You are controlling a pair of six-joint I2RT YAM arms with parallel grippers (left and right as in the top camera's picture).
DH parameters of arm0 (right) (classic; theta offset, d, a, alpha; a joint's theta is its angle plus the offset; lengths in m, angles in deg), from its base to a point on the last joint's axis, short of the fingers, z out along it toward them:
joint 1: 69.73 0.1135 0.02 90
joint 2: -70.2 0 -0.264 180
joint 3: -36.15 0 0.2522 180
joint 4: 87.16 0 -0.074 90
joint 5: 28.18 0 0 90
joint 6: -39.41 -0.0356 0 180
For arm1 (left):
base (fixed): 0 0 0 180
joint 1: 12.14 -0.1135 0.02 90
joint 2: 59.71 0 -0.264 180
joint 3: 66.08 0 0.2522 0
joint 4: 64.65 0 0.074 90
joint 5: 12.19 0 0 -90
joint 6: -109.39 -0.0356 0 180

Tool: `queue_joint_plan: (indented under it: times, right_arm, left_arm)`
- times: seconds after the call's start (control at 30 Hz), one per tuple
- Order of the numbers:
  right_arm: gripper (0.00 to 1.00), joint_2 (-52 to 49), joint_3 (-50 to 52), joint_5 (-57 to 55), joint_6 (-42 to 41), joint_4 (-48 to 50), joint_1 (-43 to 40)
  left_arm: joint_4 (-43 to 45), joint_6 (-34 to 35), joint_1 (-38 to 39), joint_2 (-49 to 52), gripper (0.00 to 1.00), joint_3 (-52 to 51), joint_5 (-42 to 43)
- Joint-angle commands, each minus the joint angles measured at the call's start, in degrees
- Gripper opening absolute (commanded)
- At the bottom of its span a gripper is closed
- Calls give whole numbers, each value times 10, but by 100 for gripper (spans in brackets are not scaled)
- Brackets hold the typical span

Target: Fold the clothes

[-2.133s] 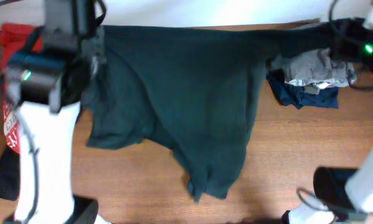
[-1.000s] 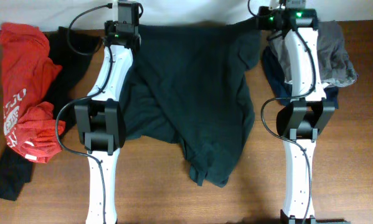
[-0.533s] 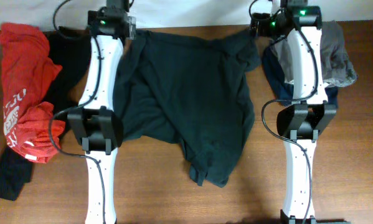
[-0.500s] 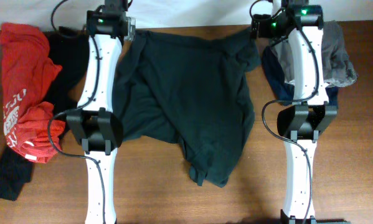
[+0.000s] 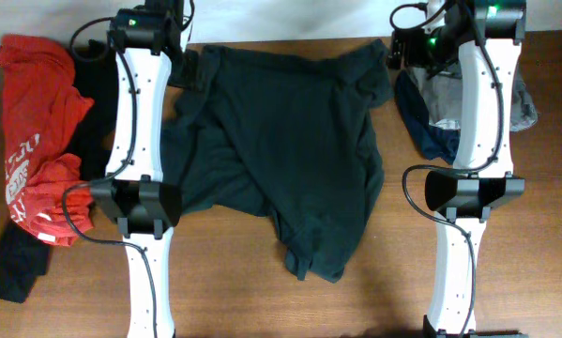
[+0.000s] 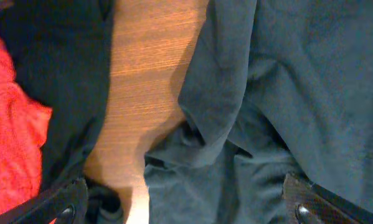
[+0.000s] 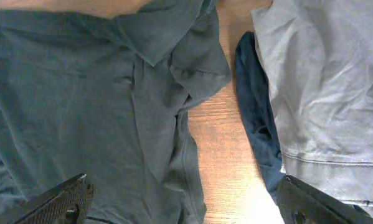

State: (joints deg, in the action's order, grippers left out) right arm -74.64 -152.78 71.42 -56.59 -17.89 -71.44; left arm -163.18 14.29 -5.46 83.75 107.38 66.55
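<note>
Next, my left gripper needs to lower, then tilt its fingers outward onto the T-shirt's far corner (image 5: 210, 55) by the creased sleeve, since it hovers above.
A large dark T-shirt (image 5: 281, 150) lies spread on the wooden table, its lower part bunched into a narrow fold near the front. My left gripper (image 5: 189, 68) hovers over the shirt's top left corner, open and empty. In the left wrist view my left gripper (image 6: 186, 208) stands wide over the creased sleeve of the T-shirt (image 6: 279, 81). My right gripper (image 5: 398, 52) hangs over the top right corner, open too. From the right wrist, my right gripper (image 7: 189, 205) frames the other sleeve of the T-shirt (image 7: 68, 93) and bare wood.
A red garment (image 5: 37, 131) and a black one (image 5: 95, 89) lie at the left, with more black cloth (image 5: 16, 268) near the front left. A grey garment (image 7: 323, 81) lies on a navy one (image 7: 254, 118) at the back right. The table's far edge (image 5: 290, 41) runs just behind the shirt.
Both grippers have opened and let go of the shirt's top corners. The arms have come down, and the shirt has settled on the table.
</note>
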Motion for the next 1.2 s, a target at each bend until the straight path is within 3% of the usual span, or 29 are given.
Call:
queue_joint_plan:
  times: [0.0,0.3,0.43,0.8,0.9,1.07,1.17]
  right_arm:
    - [99,5,-2,5,0,0,-2]
    - [99,4,-2,5,0,6,-2]
    - [99,4,-2,5,0,7,-2]
    - [99,4,-2,5,0,13,-2]
    - [99,4,-2,5,0,13,-2]
    - [99,4,-2,5,0,19,-2]
    - [99,3,-2,5,0,25,-2]
  left_arm:
    - [39,-41,-5,4,99,-57,10]
    - [193,-116,-5,4,98,-185,9]
    - [235,-117,-5,5,83,-225,9]
    - [269,-132,-6,39,75,-266,-5]
    - [270,-132,-6,52,66,-266,-9]
    - [290,-116,-6,54,23,-263,-70]
    - [294,-91,-6,54,19,-241,-96]
